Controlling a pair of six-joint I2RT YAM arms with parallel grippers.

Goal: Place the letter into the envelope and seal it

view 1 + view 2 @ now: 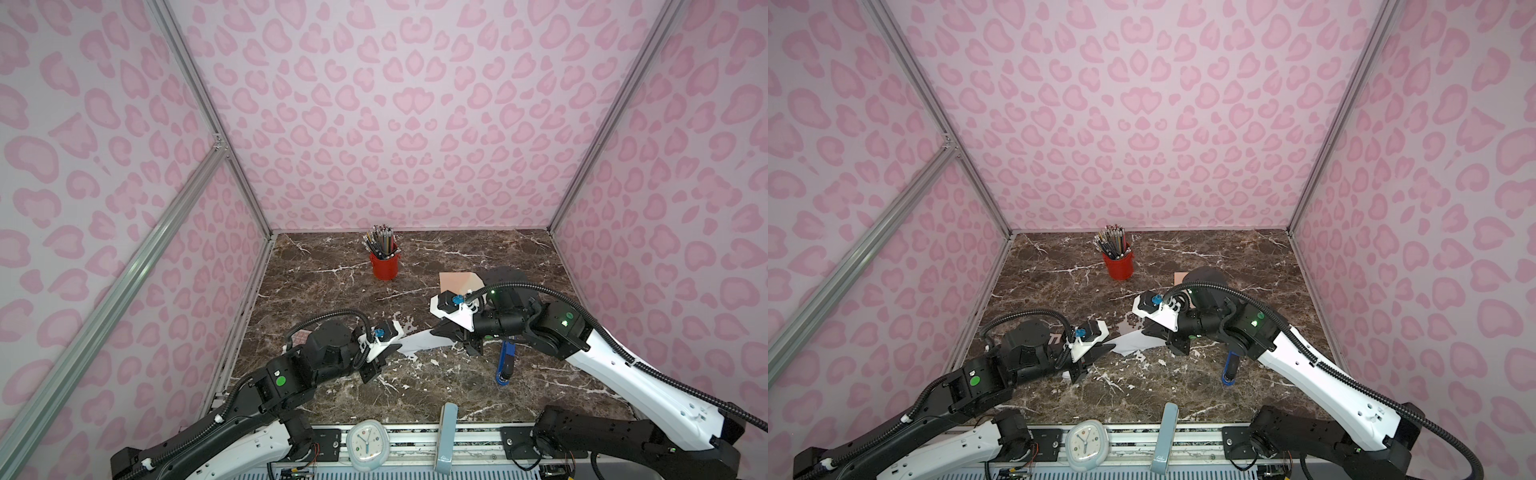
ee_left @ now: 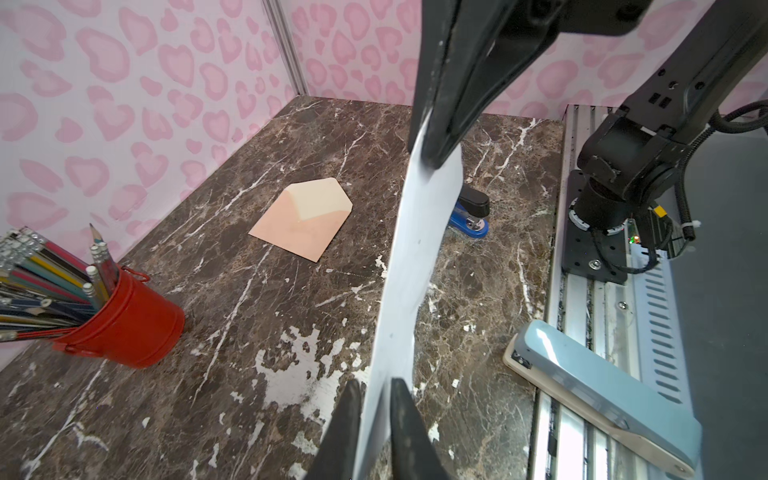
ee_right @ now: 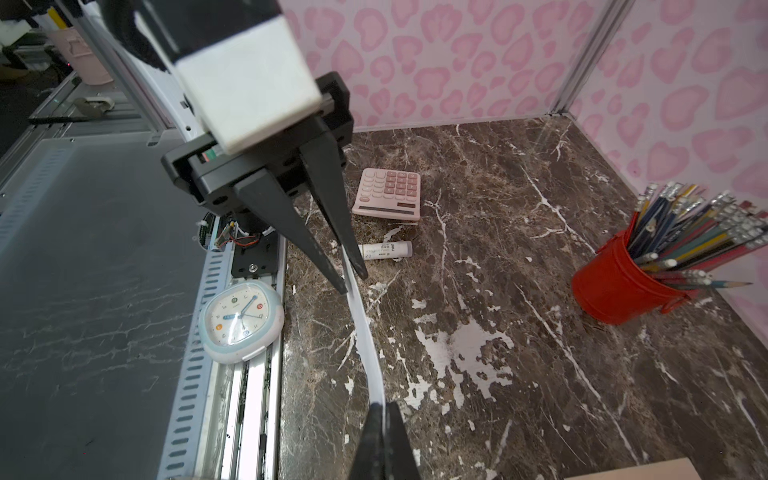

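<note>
The right gripper lowers the white sheet toward the bare marble before the red cup (image 1: 377, 304) (image 3: 520, 300) next and releases it, since that spot is clear.
The letter (image 1: 417, 341) is a white sheet hanging in a sagging band above the marble table, between my two grippers. My right gripper (image 1: 436, 332) is shut on one end of it; the right wrist view shows the jaws (image 3: 384, 405) pressed together on the sheet's edge. My left gripper (image 1: 395, 348) is at the other end with its fingers slightly apart, and the letter (image 2: 415, 270) passes loosely between them (image 2: 376, 384). The peach-pink envelope (image 2: 303, 218) lies flat with its cream flap open, behind the right arm in both top views (image 1: 459, 282).
A red cup of pencils (image 1: 384, 266) stands at the back. A blue stapler (image 1: 506, 361) lies under the right arm. A pink calculator (image 3: 388, 193) and a white glue stick (image 3: 384, 250) lie near the left arm. A clock (image 1: 368, 444) and a pale blue stapler (image 1: 446, 432) sit on the front rail.
</note>
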